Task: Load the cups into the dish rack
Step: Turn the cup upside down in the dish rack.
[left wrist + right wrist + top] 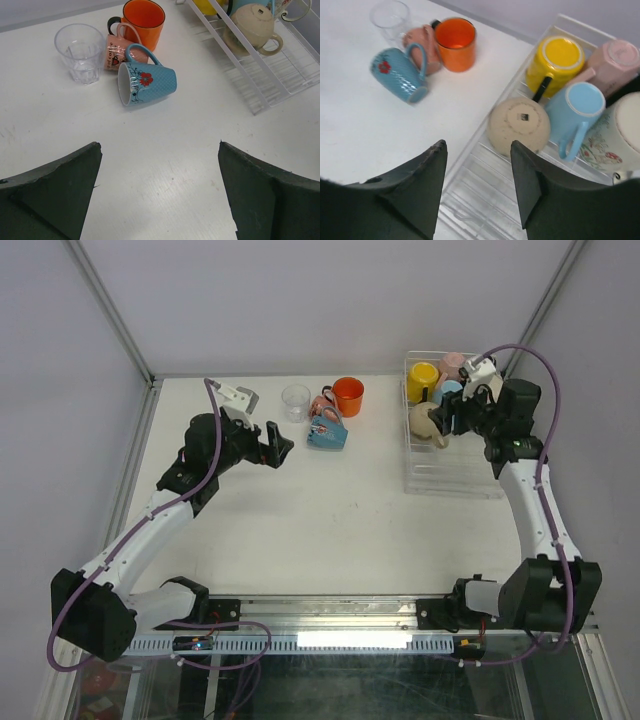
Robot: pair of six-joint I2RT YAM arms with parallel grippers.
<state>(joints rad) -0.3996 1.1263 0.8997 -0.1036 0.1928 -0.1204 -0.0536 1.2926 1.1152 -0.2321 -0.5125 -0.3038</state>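
Observation:
My left gripper should next go down and across to the blue mug's near rim, as the mug's opening, below and to the right in the top view, faces it.
The clear dish rack [455, 472] stands at the table's right. In it sit a yellow cup [555, 62], a pink one [612, 65], a light blue one [575, 112], a floral white one [620, 135] and an upside-down beige mug [519, 124]. My right gripper [479, 145] hangs open over the rack's near part, just short of the beige mug, with nothing between its fingers. On the table lie a blue mug [147, 85] on its side, a pink mug [116, 50], an orange mug [144, 22] and a glass tumbler [80, 52]. My left gripper [160, 145] is wide open over bare table, short of the blue mug.
A metal frame rail [130, 470] runs along the table's left edge, and grey walls close the back and sides. The rack's near half [485, 200] holds no cups. Bare white tabletop [340, 520] lies between the two arms.

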